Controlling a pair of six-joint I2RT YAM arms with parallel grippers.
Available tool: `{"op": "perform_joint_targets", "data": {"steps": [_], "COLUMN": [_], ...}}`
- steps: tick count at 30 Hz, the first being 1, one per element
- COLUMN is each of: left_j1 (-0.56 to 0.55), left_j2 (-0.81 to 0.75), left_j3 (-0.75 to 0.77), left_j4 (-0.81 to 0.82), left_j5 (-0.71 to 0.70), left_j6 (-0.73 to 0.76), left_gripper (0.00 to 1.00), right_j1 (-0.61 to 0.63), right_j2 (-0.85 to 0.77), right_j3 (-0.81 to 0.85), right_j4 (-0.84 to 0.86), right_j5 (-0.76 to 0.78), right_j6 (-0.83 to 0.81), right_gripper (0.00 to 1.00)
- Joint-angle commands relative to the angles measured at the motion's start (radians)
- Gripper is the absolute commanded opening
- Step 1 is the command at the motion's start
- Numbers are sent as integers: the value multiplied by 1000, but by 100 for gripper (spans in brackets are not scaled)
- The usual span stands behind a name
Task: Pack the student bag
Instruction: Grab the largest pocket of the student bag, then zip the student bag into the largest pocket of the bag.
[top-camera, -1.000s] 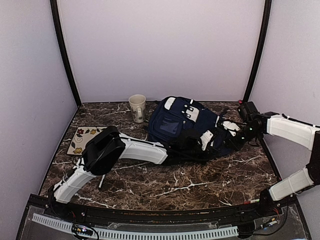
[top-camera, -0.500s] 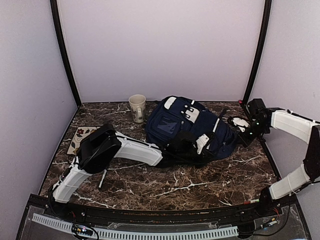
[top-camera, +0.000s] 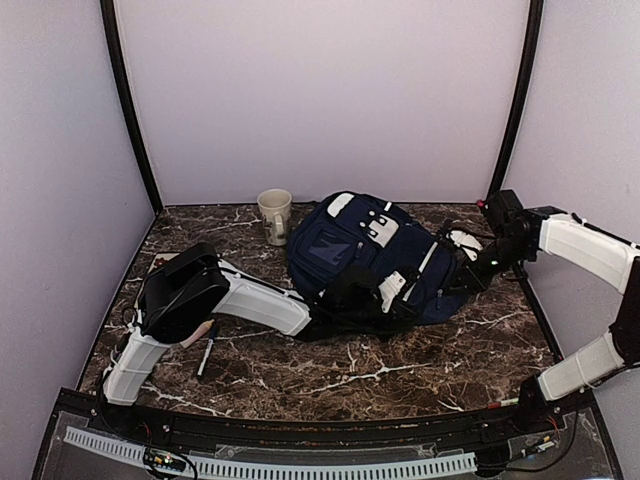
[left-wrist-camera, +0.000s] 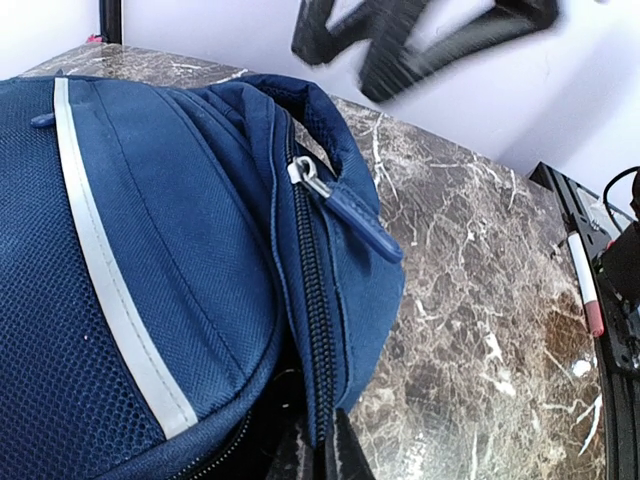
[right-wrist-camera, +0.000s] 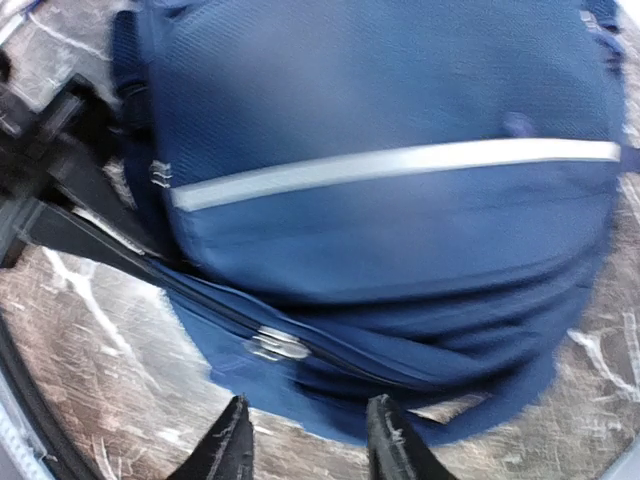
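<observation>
My left gripper should move back and to the left in the top view, over bare marble, to straighten the bag's zipper seam (left-wrist-camera: 312, 300) it pinches. Then it should let go.
The student bag (top-camera: 365, 250), navy with white stripes and white patches, lies on its side at the back middle of the marble table. My left gripper (top-camera: 388, 292) is at its near edge. In the left wrist view the jaws are shut (left-wrist-camera: 331, 455) on the bag's zipper seam (left-wrist-camera: 312, 300), below a metal zipper pull (left-wrist-camera: 310, 178). My right gripper (top-camera: 476, 272) is at the bag's right end. In the right wrist view it is open (right-wrist-camera: 310, 445) and empty, just short of the blue fabric (right-wrist-camera: 400, 240), with a silver zipper pull (right-wrist-camera: 275, 345) above the fingers.
A cream mug (top-camera: 275, 215) stands left of the bag. A floral mat (top-camera: 160, 265) lies at the left, partly under my left arm, with a pen (top-camera: 205, 355) near it. A red-tipped marker (left-wrist-camera: 583, 290) lies by the front rail. Purple walls enclose the table.
My left arm has drawn back to the left and pulled the bag a little leftward. My right gripper pulled away to the right, then came back to the bag's right end.
</observation>
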Motion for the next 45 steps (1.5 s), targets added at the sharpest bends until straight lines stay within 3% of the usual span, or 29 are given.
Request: {"op": "perform_joint_targets", "data": {"steps": [1, 10, 18, 26, 30, 35, 45], "left_j1": [5, 4, 1, -1, -1, -1, -1], "left_j2": [-72, -71, -62, -63, -62, -65, -95], "left_j3": [15, 24, 58, 54, 53, 41, -28], "left_j4": [91, 127, 133, 117, 115, 105, 69], "left_j5": [-8, -36, -16, -29, -35, -38, -46], "left_j6": [-31, -68, -71, -57, -49, -35, -8], "left_gripper": [0, 0, 0, 0, 0, 0, 0], "right_j1": [58, 150, 190, 196, 167, 121, 21], "right_j2": [24, 72, 133, 115, 88, 71, 95], "right_j3": [-26, -34, -37, -22, -24, 3, 32], "right_j4": [-24, 40, 65, 8, -21, -63, -69], "right_j5": [-66, 40, 73, 203, 207, 190, 256], "right_j6": [71, 178, 201, 189, 179, 161, 87], "right_gripper": [42, 53, 50, 25, 11, 0, 0]}}
